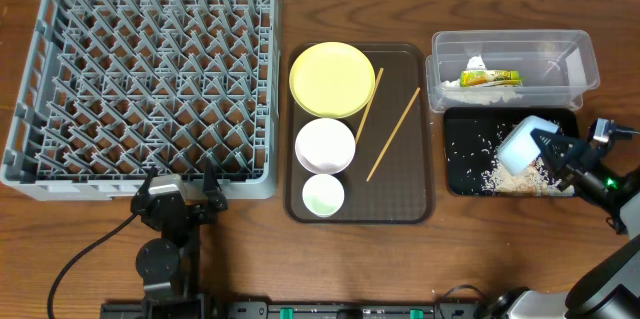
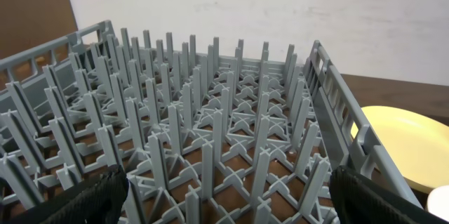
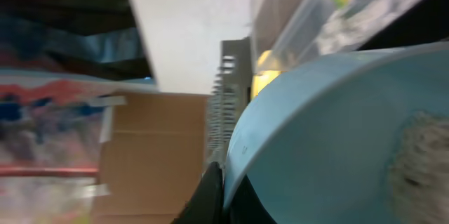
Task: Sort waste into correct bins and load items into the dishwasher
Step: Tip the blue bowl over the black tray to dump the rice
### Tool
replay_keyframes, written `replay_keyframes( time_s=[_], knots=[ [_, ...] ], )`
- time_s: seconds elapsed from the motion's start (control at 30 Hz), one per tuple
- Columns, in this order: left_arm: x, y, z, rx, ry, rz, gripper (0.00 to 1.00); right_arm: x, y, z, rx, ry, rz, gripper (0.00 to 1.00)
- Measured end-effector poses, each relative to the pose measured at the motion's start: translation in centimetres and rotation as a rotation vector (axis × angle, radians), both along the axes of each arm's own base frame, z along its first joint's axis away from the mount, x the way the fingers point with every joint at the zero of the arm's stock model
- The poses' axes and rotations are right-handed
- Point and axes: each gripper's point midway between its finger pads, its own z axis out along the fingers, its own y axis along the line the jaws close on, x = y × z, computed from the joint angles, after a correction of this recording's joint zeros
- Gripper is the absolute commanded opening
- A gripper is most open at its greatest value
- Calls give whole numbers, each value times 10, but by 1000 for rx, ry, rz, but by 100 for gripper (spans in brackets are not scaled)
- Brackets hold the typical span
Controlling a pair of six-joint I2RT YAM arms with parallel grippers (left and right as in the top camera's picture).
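The bowl should go to the left in the overhead view next, with my right gripper swinging over to the brown tray's near corner [image 1: 398, 188], leveling the bowl and letting it go, since that corner of the tray is bare.
My right gripper [image 1: 545, 145] is shut on the rim of the pale blue bowl [image 1: 525, 143] and holds it tipped over the black tray [image 1: 460, 131], where loose white rice [image 1: 505, 174] lies. The bowl fills the right wrist view [image 3: 330, 147], with some rice still in it [image 3: 421, 168]. The green-and-yellow wrapper [image 1: 490, 78] lies in the clear tub [image 1: 580, 59]. The yellow plate [image 1: 332, 79], white bowl [image 1: 325, 145], small white cup [image 1: 323, 195] and two chopsticks [image 1: 392, 134] sit on the brown tray [image 1: 415, 199]. My left gripper [image 1: 180, 194] is open and empty at the grey dish rack's [image 1: 150, 79] front edge.
The grey rack's upright pegs fill the left wrist view [image 2: 210, 133], with the yellow plate's edge at the right [image 2: 407, 140]. A black cable [image 1: 85, 254] runs from the left arm across the table's front left.
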Motion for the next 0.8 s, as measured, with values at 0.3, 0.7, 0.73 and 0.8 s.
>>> replay_keyframes(
  time_s=[0.3, 0.7, 0.73, 0.8],
  knots=[
    [0, 0, 0, 0, 0, 0, 93, 1, 0, 5, 31, -2, 4, 1],
    [0, 0, 0, 0, 0, 0, 93, 4, -3, 10, 135, 71, -2, 1],
    [0, 0, 0, 0, 0, 0, 93, 4, -4, 10, 135, 70, -3, 1],
    [0, 0, 0, 0, 0, 0, 93, 6, -5, 10, 136, 77, -7, 1]
  ],
)
